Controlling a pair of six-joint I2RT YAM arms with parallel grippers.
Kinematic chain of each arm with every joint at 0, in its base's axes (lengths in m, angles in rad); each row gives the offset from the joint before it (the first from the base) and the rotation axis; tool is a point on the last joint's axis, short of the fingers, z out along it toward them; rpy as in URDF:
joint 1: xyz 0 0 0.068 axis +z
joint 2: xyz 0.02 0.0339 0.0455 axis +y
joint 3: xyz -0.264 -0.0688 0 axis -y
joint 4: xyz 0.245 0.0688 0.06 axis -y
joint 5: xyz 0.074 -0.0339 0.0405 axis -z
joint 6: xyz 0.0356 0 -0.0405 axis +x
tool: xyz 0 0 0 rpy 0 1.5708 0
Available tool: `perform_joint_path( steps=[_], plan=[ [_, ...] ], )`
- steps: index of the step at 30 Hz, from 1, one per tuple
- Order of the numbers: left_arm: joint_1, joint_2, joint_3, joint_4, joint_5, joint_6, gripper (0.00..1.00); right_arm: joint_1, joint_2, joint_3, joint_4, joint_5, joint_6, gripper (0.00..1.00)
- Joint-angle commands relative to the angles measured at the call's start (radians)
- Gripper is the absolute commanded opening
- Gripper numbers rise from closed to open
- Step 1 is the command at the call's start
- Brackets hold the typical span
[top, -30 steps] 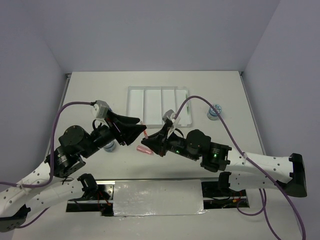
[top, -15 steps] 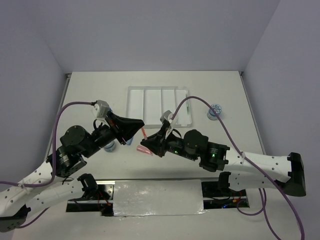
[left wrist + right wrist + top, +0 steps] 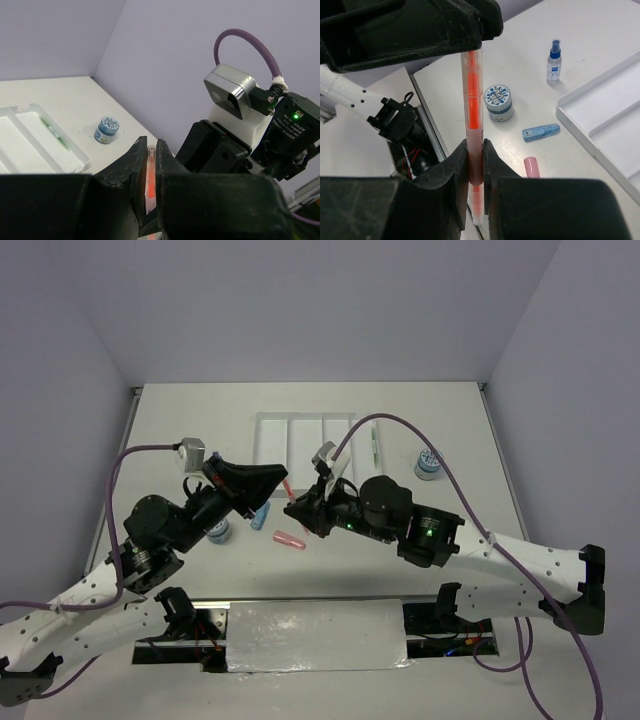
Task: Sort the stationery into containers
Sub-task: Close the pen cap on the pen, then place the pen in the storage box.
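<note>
The right gripper swings outward and down to the section of the tray already holding the green pen next, lowers the orange pen beside it and releases.
A thin orange pen hangs in the air between both arms, in front of the white tray. My right gripper is shut on its lower part. My left gripper is shut on its upper end. From above, the two grippers meet at the pen. A green pen lies in the tray's rightmost compartment. On the table lie a blue stick, a pink stick, a tiny spray bottle and a jar with a patterned lid. A second jar sits right of the tray.
The right arm's wrist camera and purple cable stand close behind the left fingers. Metal plates and wiring run along the near table edge. Purple walls close in both sides and the back.
The left gripper has closed on the pen's upper end. Both grippers and the pen have shifted a little away from the near edge, towards the tray.
</note>
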Motion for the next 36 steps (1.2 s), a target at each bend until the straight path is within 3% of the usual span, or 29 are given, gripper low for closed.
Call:
perform_joint_path(
  steps=[1, 7, 19, 22, 26, 29, 30, 32, 33, 35, 36],
  plan=[
    [-0.026, 0.051, -0.092, -0.116, 0.141, -0.061, 0.00, -0.060, 0.015, 0.181, 0.192, -0.042, -0.037, 0.00],
    [-0.041, 0.069, -0.184, -0.078, 0.150, -0.102, 0.00, -0.091, 0.070, 0.314, 0.163, -0.064, -0.067, 0.00],
    [-0.196, 0.145, -0.310, 0.054, 0.074, -0.168, 0.00, -0.168, 0.213, 0.573, 0.079, -0.113, -0.092, 0.00],
    [-0.198, 0.109, -0.251, -0.060, -0.053, -0.165, 0.00, -0.168, 0.196, 0.506, 0.080, -0.113, -0.084, 0.00],
    [-0.196, 0.050, -0.080, -0.403, -0.346, -0.168, 0.01, -0.168, 0.086, 0.282, 0.148, -0.070, -0.031, 0.00],
    [-0.195, 0.033, 0.049, -0.508, -0.514, -0.176, 0.22, -0.168, 0.014, 0.087, 0.197, -0.043, 0.005, 0.00],
    [-0.194, 0.031, 0.073, -0.539, -0.537, -0.173, 0.43, -0.168, 0.002, 0.067, 0.197, -0.041, 0.011, 0.00],
    [-0.194, 0.031, 0.136, -0.552, -0.574, -0.144, 0.64, -0.168, -0.018, 0.033, 0.186, -0.033, 0.015, 0.00],
    [-0.194, 0.033, 0.156, -0.568, -0.585, -0.139, 0.80, -0.168, -0.021, 0.024, 0.185, -0.026, 0.014, 0.00],
    [-0.194, 0.034, 0.207, -0.587, -0.612, -0.133, 0.94, -0.174, -0.028, 0.018, 0.167, -0.021, 0.003, 0.00],
    [-0.194, 0.031, 0.222, -0.611, -0.623, -0.135, 0.97, -0.174, -0.028, 0.018, 0.157, -0.010, 0.000, 0.00]
  ],
)
